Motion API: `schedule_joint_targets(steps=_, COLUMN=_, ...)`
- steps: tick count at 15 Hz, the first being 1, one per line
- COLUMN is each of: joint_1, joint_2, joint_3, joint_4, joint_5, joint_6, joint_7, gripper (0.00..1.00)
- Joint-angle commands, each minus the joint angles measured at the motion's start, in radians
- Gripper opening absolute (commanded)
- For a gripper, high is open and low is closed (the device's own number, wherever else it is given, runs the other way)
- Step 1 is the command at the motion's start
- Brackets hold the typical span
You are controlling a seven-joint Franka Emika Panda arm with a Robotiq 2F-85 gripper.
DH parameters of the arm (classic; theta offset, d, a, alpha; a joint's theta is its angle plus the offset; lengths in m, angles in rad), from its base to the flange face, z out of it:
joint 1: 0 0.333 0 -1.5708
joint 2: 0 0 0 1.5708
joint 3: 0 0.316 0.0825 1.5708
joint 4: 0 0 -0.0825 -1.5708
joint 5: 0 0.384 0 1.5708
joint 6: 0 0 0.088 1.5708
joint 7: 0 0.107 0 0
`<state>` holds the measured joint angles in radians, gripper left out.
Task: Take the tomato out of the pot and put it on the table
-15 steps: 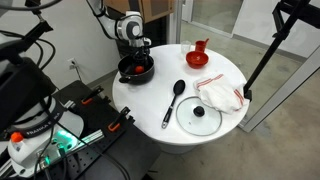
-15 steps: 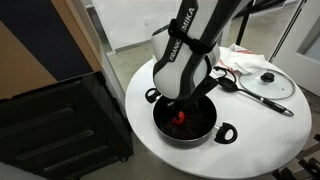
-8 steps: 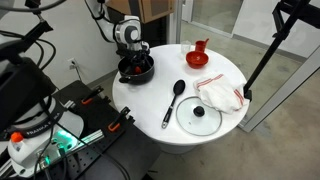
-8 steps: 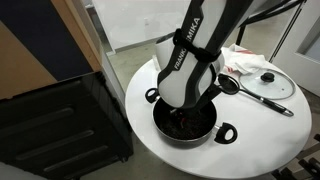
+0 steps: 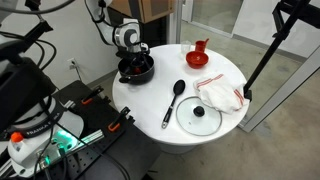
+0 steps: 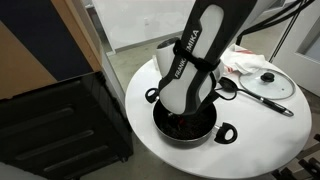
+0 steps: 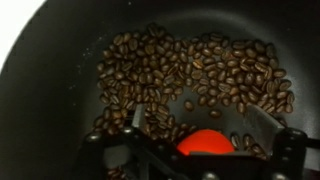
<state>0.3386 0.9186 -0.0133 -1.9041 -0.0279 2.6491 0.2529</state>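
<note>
My gripper shifts toward the bottom edge of the wrist view inside the pot (image 5: 143,72) next. The tomato is then held as the gripper's fingers close on it.
The black pot (image 7: 40,60) fills the wrist view, its floor covered with coffee beans. The red-orange tomato (image 7: 205,143) lies among the beans at the bottom edge, between my two fingers. My gripper (image 7: 200,125) is open, with a gap between each finger and the tomato. In both exterior views the gripper (image 5: 131,60) (image 6: 186,116) is down inside the pot (image 5: 143,72) (image 6: 213,130) at the edge of the white table (image 5: 140,97) (image 6: 250,150). The gripper partly covers the tomato there.
A black spoon (image 5: 174,100) (image 6: 228,85), a glass lid with a black knob (image 5: 199,116) (image 6: 265,84), a white cloth (image 5: 220,94) (image 6: 240,62) and a red cup behind a red dish (image 5: 200,52) lie on the table. Machinery stands beside the table.
The gripper has dropped lower into the pot. The tomato seen in the pot one second ago is now partly covered by the gripper in both exterior views.
</note>
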Motion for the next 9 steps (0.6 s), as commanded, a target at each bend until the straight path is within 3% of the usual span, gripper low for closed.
schedule_joint_targets(steps=1, joint_1=-0.006, joint_2=0.024, joint_3=0.009, joint_4=0.024, joint_5=-0.012, joint_6=0.029, joint_7=-0.012, gripper=1.00)
schedule_joint_targets(steps=9, joint_1=0.012, joint_2=0.053, joint_3=0.020, joint_4=0.092, joint_5=-0.009, joint_6=0.020, joint_7=-0.003, gripper=1.00)
